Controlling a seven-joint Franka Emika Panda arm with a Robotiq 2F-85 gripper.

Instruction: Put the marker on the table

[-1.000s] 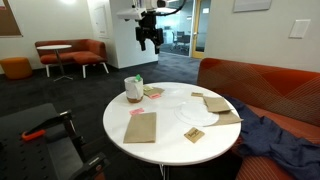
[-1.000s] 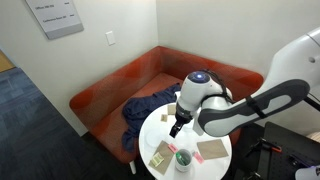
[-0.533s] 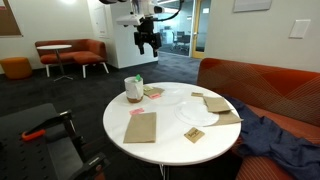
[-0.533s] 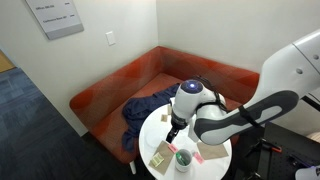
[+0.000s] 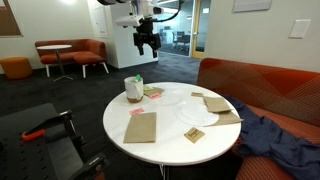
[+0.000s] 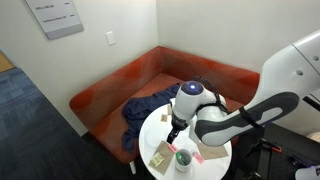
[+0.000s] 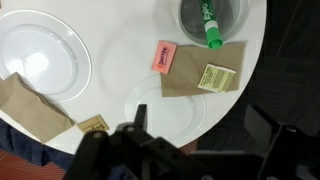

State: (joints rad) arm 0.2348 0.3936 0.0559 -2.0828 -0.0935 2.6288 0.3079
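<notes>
My gripper needs to move across to the white cup [image 5: 133, 90] next, and then down onto the green end of the marker.
The green marker [image 7: 211, 25] stands cap-up in a white cup [image 7: 232, 12] with a brown base at the table's edge; in an exterior view its green end [image 5: 137, 79] sticks out of the cup [image 5: 133, 90]. The round white table [image 5: 170, 140] bears brown paper bags, napkins and two white plates [image 7: 35, 55]. My gripper [image 5: 150, 42] hangs high above the table, well apart from the cup, open and empty. In the wrist view its two dark fingers [image 7: 200, 125] are spread wide. It also shows in an exterior view [image 6: 176, 128] over the table [image 6: 168, 125].
A pink packet [image 7: 164, 55], a brown napkin [image 7: 185, 82] and a clear plate [image 7: 160, 110] lie near the cup. A brown bag [image 5: 141, 127] lies at the front. An orange sofa [image 5: 260, 85] holds a blue cloth [image 5: 270, 135]. An orange-handled tool [image 5: 35, 131] lies on a black table.
The arm has shifted slightly sideways and down and is still moving. The gripper stays open and the marker stays in the cup.
</notes>
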